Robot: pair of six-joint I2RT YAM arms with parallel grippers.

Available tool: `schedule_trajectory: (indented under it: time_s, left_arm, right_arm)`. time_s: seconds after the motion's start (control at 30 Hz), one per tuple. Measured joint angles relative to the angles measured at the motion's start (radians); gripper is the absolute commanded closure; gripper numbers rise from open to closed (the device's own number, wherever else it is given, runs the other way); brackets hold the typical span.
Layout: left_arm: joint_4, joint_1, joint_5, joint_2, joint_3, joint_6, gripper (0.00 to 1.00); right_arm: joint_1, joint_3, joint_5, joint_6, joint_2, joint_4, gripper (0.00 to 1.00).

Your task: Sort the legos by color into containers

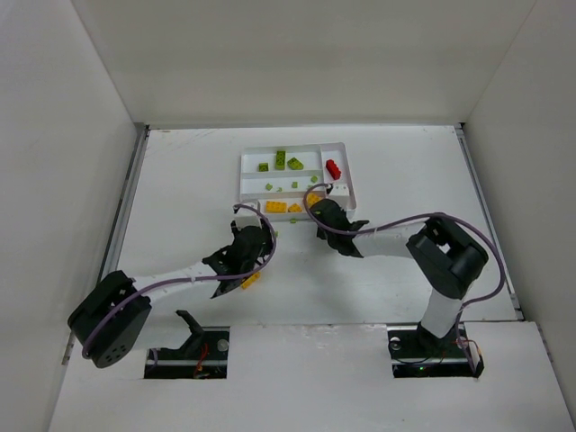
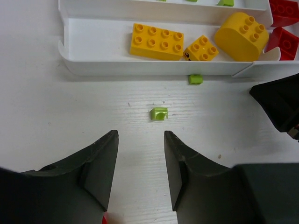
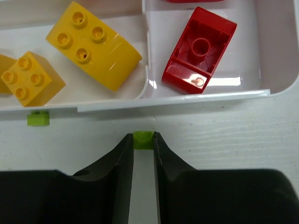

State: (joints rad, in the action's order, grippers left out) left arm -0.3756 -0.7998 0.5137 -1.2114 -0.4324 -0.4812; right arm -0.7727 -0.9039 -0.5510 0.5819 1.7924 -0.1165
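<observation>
I will lift my right gripper, move it outward over the tray's middle slot (image 1: 286, 186) and then open it to release, because that slot is farther outward than the gripper, beyond the yellow legos.
The white tray (image 1: 347, 176) holds green legos (image 1: 281, 160) in its far slot, yellow ones (image 2: 156, 41) in its near slot and red ones (image 3: 198, 50) in the crosswise slot. My right gripper (image 3: 143, 136) is shut on a tiny lime green lego (image 3: 143, 140) on the table, just outside the tray's near wall. A second tiny green lego (image 3: 38, 118) lies against that wall. My left gripper (image 2: 140, 133) stands open over bare table, with a third tiny green lego (image 2: 159, 113) a little ahead of its fingertips.
A yellow lego (image 1: 250, 281) lies on the table beside the left arm. The right gripper's black body (image 2: 280, 105) sits close on the right in the left wrist view. White walls enclose the table on three sides.
</observation>
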Motion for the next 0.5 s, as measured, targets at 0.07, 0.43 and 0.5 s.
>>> schedule_trajectory:
  time_s: [0.07, 0.43, 0.5]
  left_arm:
    - [-0.001, -0.009, 0.001, -0.016, 0.000, 0.001, 0.55]
    - [-0.072, -0.025, 0.004, -0.027, 0.043, 0.006, 0.54]
    - [-0.075, -0.025, 0.004, -0.019, 0.059, 0.006, 0.54]
  right_arm:
    - [-0.011, 0.001, 0.000, -0.001, -0.021, 0.026, 0.78]
    - [-0.006, -0.337, 0.078, -0.051, 0.022, 0.053, 0.76]
    - [0.016, -0.440, 0.088, -0.066, 0.103, 0.043, 0.76]
